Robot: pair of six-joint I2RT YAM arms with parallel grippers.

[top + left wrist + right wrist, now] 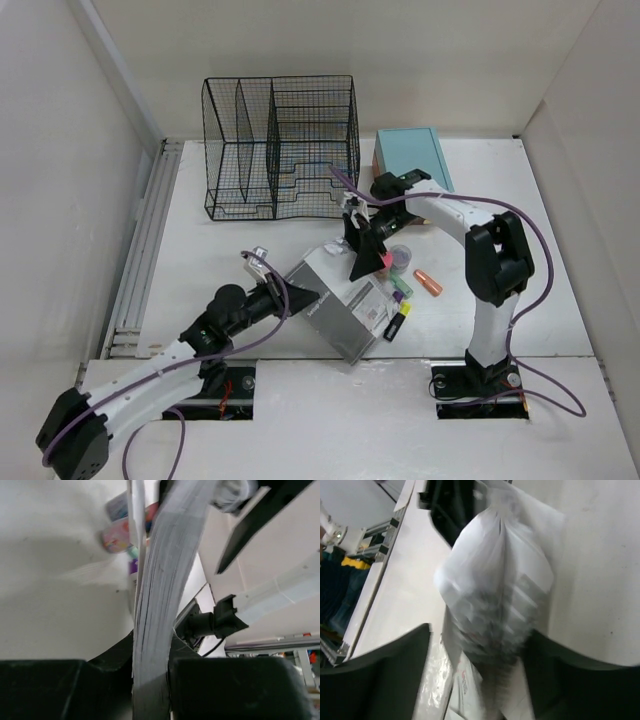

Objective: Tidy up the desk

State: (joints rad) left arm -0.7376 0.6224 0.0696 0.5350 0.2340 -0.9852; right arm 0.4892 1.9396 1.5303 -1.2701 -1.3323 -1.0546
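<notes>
My left gripper will next lift the stack, carry it outward over the wire-mesh rack's empty middle slot (257,148), which lies outward, lower it in and release.
A thick grey stack of paper (340,305) is held tilted in the air above the white desk (200,240). My left gripper (288,293) is shut on the stack's left edge; in the left wrist view its jaws (152,680) press on the stack (170,570) from both sides. My right gripper (360,258) is at the stack's far right corner. In the right wrist view it (480,675) is open, its fingers (380,680) straddling loose, blurred sheets (495,580), with a gap on the left side.
A black wire-mesh rack (280,145) stands at the back, a teal drawer box (412,158) to its right. Highlighters (400,300), an orange piece (428,282) and a small round container (400,257) lie right of the stack. A grey rail (145,250) runs along the left edge.
</notes>
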